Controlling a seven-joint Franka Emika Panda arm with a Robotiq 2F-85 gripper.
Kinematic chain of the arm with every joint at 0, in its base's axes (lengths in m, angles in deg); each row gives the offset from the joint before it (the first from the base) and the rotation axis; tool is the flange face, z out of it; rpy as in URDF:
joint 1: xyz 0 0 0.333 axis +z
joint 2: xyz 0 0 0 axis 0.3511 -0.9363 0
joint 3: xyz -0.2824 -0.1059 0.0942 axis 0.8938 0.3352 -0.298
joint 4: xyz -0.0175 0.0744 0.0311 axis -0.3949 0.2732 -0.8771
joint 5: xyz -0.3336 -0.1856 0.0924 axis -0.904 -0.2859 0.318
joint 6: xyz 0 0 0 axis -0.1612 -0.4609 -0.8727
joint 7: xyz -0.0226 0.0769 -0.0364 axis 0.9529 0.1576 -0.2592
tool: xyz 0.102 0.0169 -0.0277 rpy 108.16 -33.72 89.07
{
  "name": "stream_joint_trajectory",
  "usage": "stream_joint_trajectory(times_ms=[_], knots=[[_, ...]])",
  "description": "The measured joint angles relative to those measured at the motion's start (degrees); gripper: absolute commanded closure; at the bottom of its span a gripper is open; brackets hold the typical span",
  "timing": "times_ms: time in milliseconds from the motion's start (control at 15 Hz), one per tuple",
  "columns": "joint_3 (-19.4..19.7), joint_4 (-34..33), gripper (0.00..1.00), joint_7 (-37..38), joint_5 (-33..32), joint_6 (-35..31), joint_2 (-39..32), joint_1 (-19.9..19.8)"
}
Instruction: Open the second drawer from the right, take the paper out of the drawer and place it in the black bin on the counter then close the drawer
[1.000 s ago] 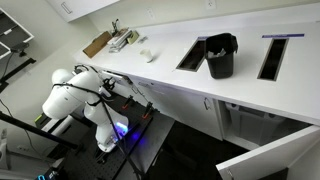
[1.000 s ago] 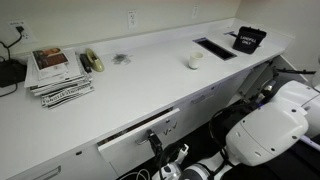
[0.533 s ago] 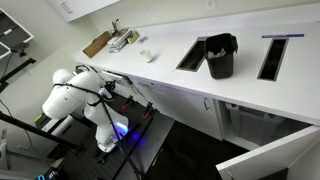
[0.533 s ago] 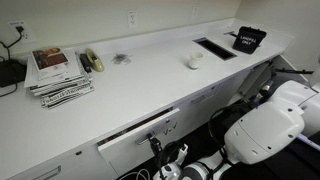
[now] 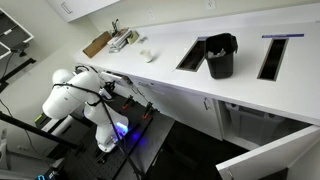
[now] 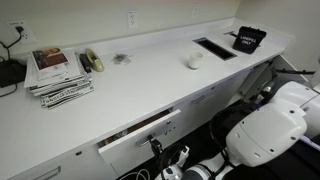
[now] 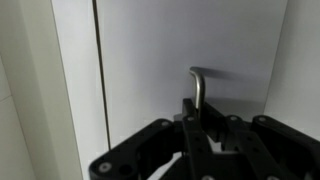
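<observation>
The metal handle [image 7: 197, 85] sits between my gripper's fingers with the drawer only slightly ajar. My gripper draws back from the counter and releases the handle next.
In the wrist view my gripper [image 7: 200, 113] is shut on the metal drawer handle [image 7: 197, 85], a bent bar standing off the white drawer front [image 7: 180, 40]. In an exterior view the drawer [image 6: 135, 138] sits under the white counter and stands slightly ajar, with a dark gap along its top, and the gripper [image 6: 155, 147] is at its front. The white arm [image 5: 70, 95] reaches under the counter edge towards the drawer [image 5: 140, 97]. The black bin [image 5: 221, 55] stands on the counter and also shows as the black bin [image 6: 248, 39] at the far end. The paper is visible.
A stack of magazines [image 6: 60, 75] and a small white object [image 6: 194, 61] lie on the counter. Two rectangular cutouts [image 5: 192, 55] [image 5: 273, 57] flank the bin. A cabinet door [image 5: 270, 160] hangs open low down. Clutter [image 5: 120, 40] sits at the counter's far end.
</observation>
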Motion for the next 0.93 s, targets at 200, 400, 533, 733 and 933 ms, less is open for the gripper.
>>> stream_joint_trajectory(times_ms=[200,400,533,733,933], knots=[[-1.04,0.71,0.98,0.71,0.30,2.53,-0.03,1.93],[-2.45,1.25,0.98,0.98,1.34,5.50,-0.07,4.65],[-3.18,1.33,0.98,1.08,2.54,7.05,-0.10,6.60],[-3.93,1.31,0.98,1.23,4.53,8.86,-0.09,9.59],[-4.35,1.17,0.98,1.40,6.34,10.13,-0.08,12.36]])
